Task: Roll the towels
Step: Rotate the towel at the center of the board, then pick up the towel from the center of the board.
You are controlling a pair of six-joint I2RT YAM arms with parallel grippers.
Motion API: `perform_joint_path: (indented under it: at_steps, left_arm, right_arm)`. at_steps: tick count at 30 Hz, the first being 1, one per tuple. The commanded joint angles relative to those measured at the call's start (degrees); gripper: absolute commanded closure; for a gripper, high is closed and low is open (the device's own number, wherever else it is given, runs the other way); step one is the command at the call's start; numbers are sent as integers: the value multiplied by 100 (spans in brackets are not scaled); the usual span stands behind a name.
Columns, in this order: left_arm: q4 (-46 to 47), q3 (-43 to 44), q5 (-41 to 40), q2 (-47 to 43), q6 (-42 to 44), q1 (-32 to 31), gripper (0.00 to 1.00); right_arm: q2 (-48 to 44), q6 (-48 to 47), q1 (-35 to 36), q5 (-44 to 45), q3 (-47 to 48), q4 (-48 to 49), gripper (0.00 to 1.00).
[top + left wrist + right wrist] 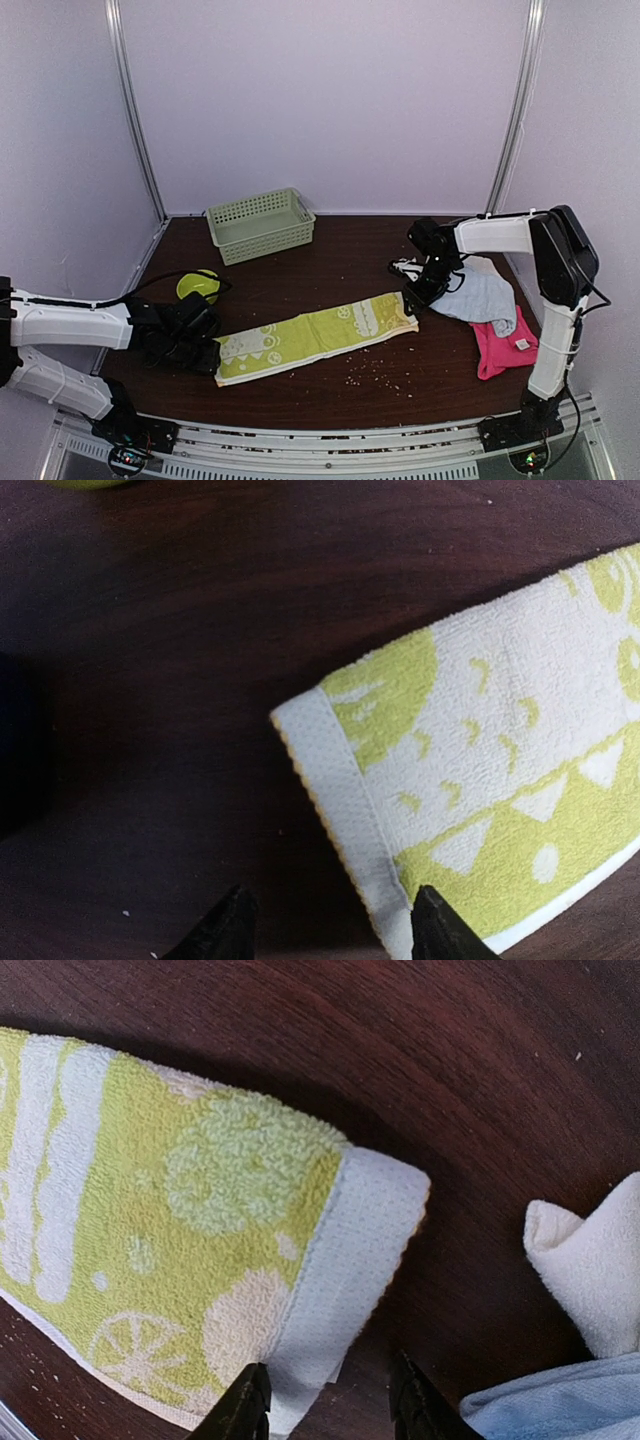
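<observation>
My right gripper edges in toward the lime-green towel (315, 337) and closes on the white hem at its end next, since that hem already lies between the open fingers.
The lime-green towel (315, 337) with pale lemon print lies flat as a long strip across the table's middle. My left gripper (205, 355) is open at its left end. In the left wrist view the gripper (330, 932) straddles the white hem of the towel (480, 750), and the right fingertip (432, 925) is over the cloth. My right gripper (412, 300) is open at the towel's right end. In the right wrist view the gripper (330, 1410) straddles the hem corner of the towel (200, 1210). The light blue towel (482, 295), the cream-white towel (590, 1265) and the hot pink towel (500, 345) lie piled at the right.
A green plastic basket (260, 225) stands at the back left. A round lime-green bowl (198, 285) lies behind my left arm. Small crumbs (380, 375) are scattered in front of the towel. Purple walls close in the table on three sides.
</observation>
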Motion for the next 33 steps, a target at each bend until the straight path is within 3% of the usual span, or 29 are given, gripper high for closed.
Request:
perform_joint_path:
  at_steps: [1,5,13,17,33]
  left_arm:
    - [107,-69,18,129,-22,37,45]
    - [157,-143,66,62,-37,37,43]
    - [236,-176,43,194,-72,37,43]
    - [262,-342,54,86,-179,30,42]
    - [98,-290,-167,105,-308,33,43]
  right_arm:
    - [142,-12,-3,-160,11,36,57]
    - [359,-55,4,-528,-42,78,61]
    - [524,-183,-4,-819,-52,77,92]
    - [369,-251,-13,-1104,28,52,100]
    - [-419,-326,-716,-1008,995,-627,100]
